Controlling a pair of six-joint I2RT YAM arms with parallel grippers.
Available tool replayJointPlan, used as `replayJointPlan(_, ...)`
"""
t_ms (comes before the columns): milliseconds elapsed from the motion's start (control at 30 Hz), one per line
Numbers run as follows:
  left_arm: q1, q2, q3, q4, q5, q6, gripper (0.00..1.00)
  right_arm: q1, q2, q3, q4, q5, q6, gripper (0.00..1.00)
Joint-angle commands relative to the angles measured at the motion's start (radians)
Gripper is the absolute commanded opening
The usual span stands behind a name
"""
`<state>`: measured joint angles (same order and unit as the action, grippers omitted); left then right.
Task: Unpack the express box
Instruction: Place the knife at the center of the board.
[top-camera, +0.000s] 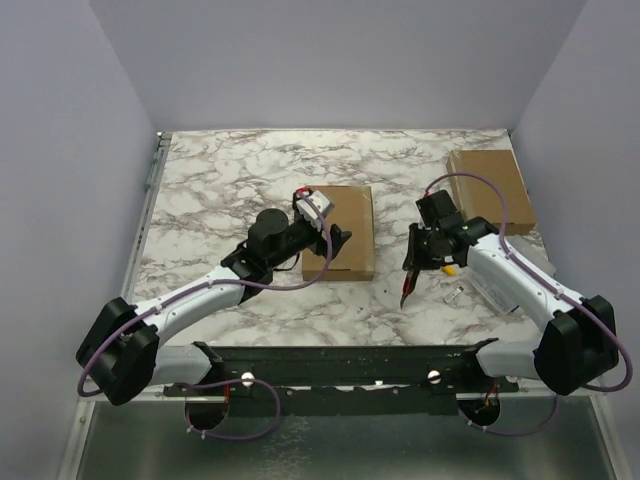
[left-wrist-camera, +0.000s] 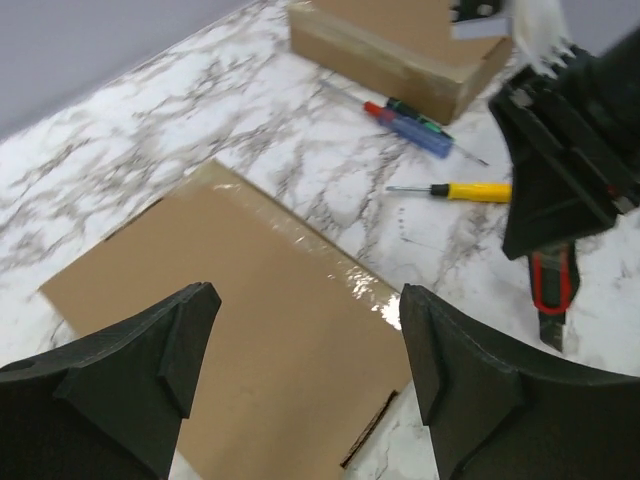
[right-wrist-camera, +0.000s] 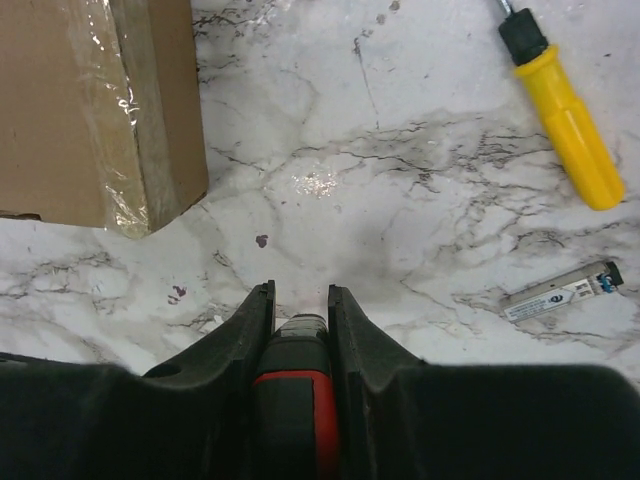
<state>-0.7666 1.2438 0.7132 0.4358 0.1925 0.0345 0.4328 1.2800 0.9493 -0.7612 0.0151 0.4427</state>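
The right gripper needs to bring the utility knife (right-wrist-camera: 296, 385) down to the bare marble between the express box and the yellow screwdriver.
The express box (top-camera: 350, 225) is a flat brown carton lying mid-table, sealed with shiny clear tape along its edge (left-wrist-camera: 340, 275). My left gripper (top-camera: 335, 240) hovers over the box's near left part, open. In the left wrist view its fingers (left-wrist-camera: 160, 360) straddle bare cardboard (left-wrist-camera: 260, 340) with nothing between them. My right gripper (top-camera: 420, 260) hangs to the right of the box, shut on a red and black utility knife (right-wrist-camera: 296, 385). The knife's tip (top-camera: 406, 292) points down at the marble, apart from the box corner (right-wrist-camera: 100, 110).
A second brown carton (top-camera: 490, 188) lies at the back right. A yellow screwdriver (right-wrist-camera: 565, 120), a blue and red screwdriver (left-wrist-camera: 410, 125) and a small metal module (right-wrist-camera: 560, 292) lie on the marble table (top-camera: 220, 180) near the right arm. Grey walls enclose three sides.
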Motion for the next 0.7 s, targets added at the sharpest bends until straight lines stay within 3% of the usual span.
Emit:
replayJointPlan(0, 0.060, 0.010, 0.029, -0.065, -0.177, -0.151, 0.85, -0.009, 0.063, 0.004, 0.027, -0.101, -0.040, 0.00)
replayJointPlan(200, 0.169, 0.084, 0.070, -0.128, -0.178, -0.266, 0.87, -0.040, 0.162, 0.009, 0.062, -0.130, -0.064, 0.00)
replayJointPlan(333, 0.259, 0.185, 0.131, -0.189, -0.099, -0.357, 0.87, -0.102, 0.226, -0.002, 0.116, -0.198, -0.086, 0.00)
replayJointPlan(533, 0.294, 0.263, 0.138, -0.176, -0.031, -0.411, 0.85, -0.154, 0.289, -0.006, 0.191, -0.269, -0.092, 0.02)
replayJointPlan(667, 0.312, 0.285, 0.134, -0.182, -0.057, -0.427, 0.84, -0.157, 0.321, -0.003, 0.209, -0.265, -0.096, 0.03)
